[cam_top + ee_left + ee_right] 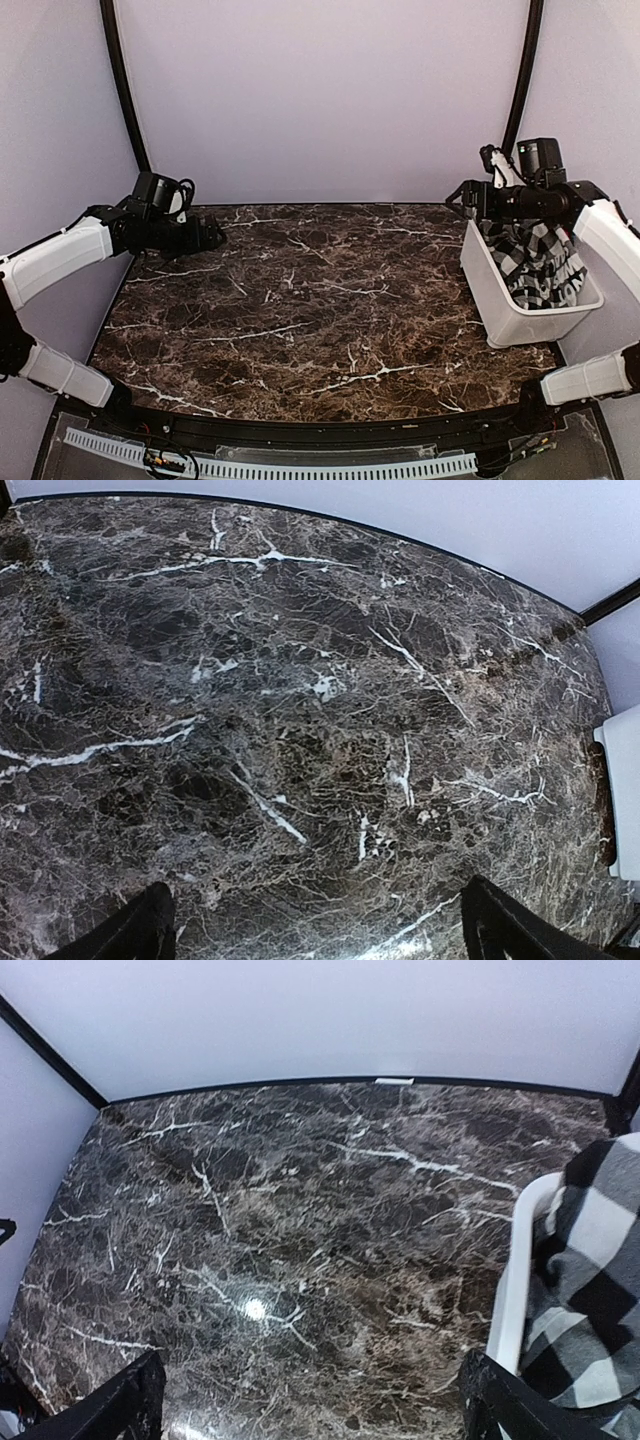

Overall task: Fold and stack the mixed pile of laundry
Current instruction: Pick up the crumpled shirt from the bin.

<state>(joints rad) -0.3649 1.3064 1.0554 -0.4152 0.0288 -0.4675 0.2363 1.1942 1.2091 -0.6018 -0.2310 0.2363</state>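
Next, my right gripper moves off the bare marble, toward the right in the wrist view, and down onto the checked garment, which lies below on that side.
The laundry pile lies in a white plastic bin at the right edge of the table; only a black-and-white checked garment with white lettering shows in it. My right gripper hovers open by the bin's far left corner, holding nothing. In the right wrist view its jaws stand wide over bare marble, with the bin's rim and the checked cloth to the right. My left gripper hangs open and holding nothing over the far left of the table; its jaws are wide apart above marble.
The dark marble tabletop has a raised black rim along its near edge. Pale walls with black corner posts close in the back and sides. In the left wrist view a corner of the bin shows at the right edge.
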